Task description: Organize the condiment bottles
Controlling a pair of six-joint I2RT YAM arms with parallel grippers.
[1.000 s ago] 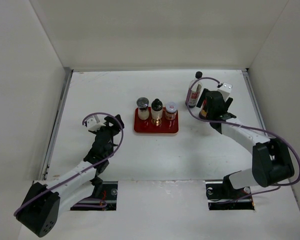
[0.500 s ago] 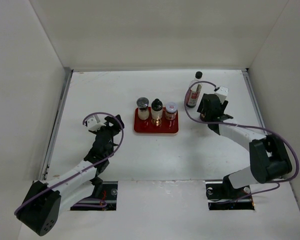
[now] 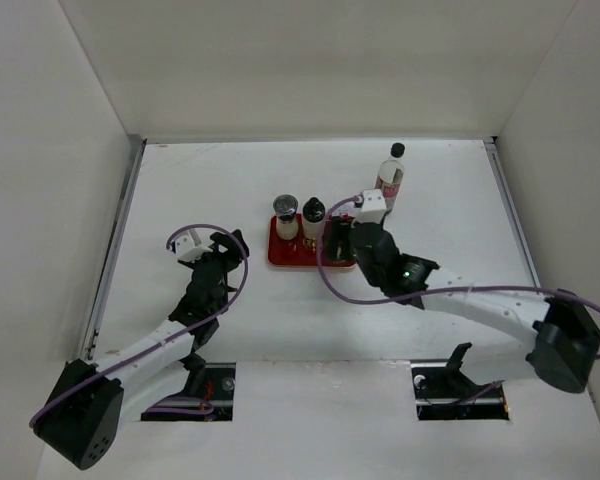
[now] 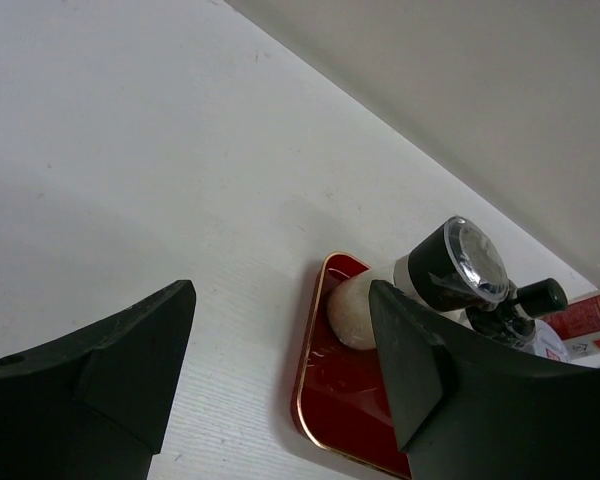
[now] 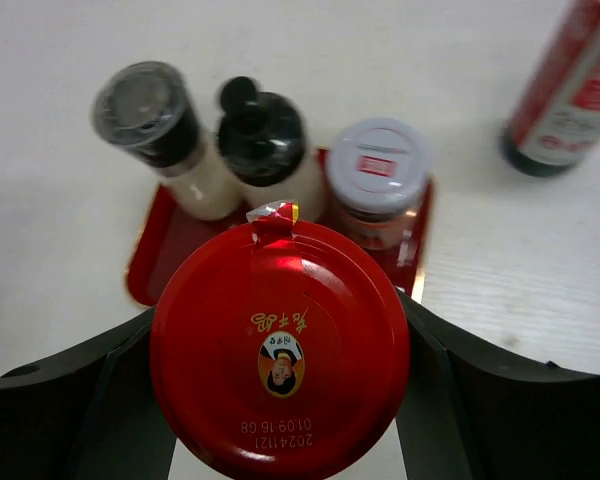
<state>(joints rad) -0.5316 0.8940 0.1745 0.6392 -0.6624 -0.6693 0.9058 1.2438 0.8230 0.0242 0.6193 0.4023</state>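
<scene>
Next, my right gripper shifts left in the top view, comes down and releases the red-capped jar before the silver-lidded shaker, since bare tray lies there below my gripper.
My right gripper (image 3: 341, 240) is shut on the short red-capped jar (image 5: 280, 340) and holds it above the front of the red tray (image 5: 150, 255). On the tray stand a silver-lidded shaker (image 5: 145, 105), a black-capped bottle (image 5: 263, 135) and a white-lidded jar (image 5: 380, 168). The tall clear bottle (image 3: 390, 175) with black cap and red-white label stands on the table to the tray's right rear. My left gripper (image 3: 223, 252) is open and empty, left of the tray. In the left wrist view the tray (image 4: 345, 400) and the silver-lidded shaker (image 4: 450, 268) lie ahead of it.
White walls enclose the table on three sides. The right arm's forearm (image 3: 480, 300) stretches across the table from the right base to the tray. Purple cables loop over both arms.
My right arm has swung left from beside the tall bottle to above the tray, carrying the red-capped jar. The tall bottle stays where it stood. My left arm has not moved.
</scene>
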